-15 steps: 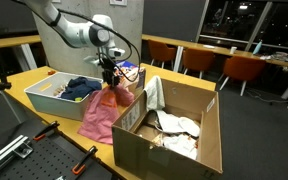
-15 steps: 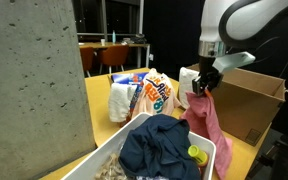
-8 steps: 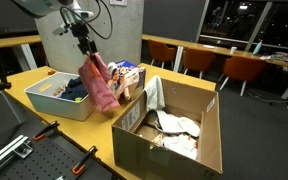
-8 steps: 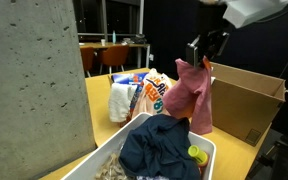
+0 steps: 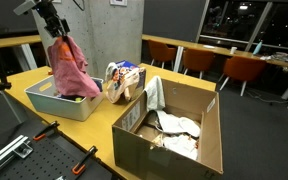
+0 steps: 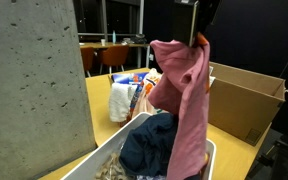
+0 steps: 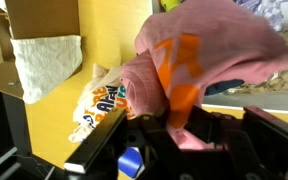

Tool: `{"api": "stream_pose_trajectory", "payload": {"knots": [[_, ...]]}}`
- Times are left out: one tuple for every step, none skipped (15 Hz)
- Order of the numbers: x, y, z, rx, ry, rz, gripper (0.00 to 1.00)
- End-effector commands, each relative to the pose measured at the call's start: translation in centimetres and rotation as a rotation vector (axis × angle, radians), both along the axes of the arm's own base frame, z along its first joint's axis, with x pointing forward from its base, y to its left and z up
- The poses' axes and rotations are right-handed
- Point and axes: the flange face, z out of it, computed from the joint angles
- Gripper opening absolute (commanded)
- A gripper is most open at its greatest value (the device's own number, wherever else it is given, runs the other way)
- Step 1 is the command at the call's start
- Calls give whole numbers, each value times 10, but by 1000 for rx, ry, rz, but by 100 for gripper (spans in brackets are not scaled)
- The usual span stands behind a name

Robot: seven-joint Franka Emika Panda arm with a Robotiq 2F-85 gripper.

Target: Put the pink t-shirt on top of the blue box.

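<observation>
My gripper moves across from the grey-blue bin to above the colourful printed bag next and releases there, because the pink t-shirt still hangs over the bin.
My gripper is shut on the pink t-shirt and holds it up high. The shirt hangs down over the light grey bin. In an exterior view the shirt drapes from the gripper over the bin, in front of a dark blue garment. In the wrist view the pink shirt with an orange print fills the space between my fingers.
A large open cardboard box with white cloth inside stands on the yellow table. A colourful printed bag sits between bin and box, also in an exterior view. A concrete pillar stands close by.
My gripper has carried the pink t-shirt up and away from the cardboard box, across to above the bin. The shirt now hangs over the bin.
</observation>
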Motion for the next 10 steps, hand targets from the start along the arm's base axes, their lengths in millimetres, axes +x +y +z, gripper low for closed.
{"api": "stream_pose_trajectory", "payload": {"knots": [[59,-29,-11,-8,37,162,3],[74,-34,-18,-1,43,226,3],[91,-42,-25,2,49,279,3],[106,-48,-32,11,60,332,3],[118,-51,-41,13,74,385,3],[126,-52,-48,13,92,437,3],[132,-51,-54,14,110,488,3],[137,-49,-61,10,131,539,3],[140,-49,-65,1,142,558,3],[144,-49,-69,-15,146,573,3]]}}
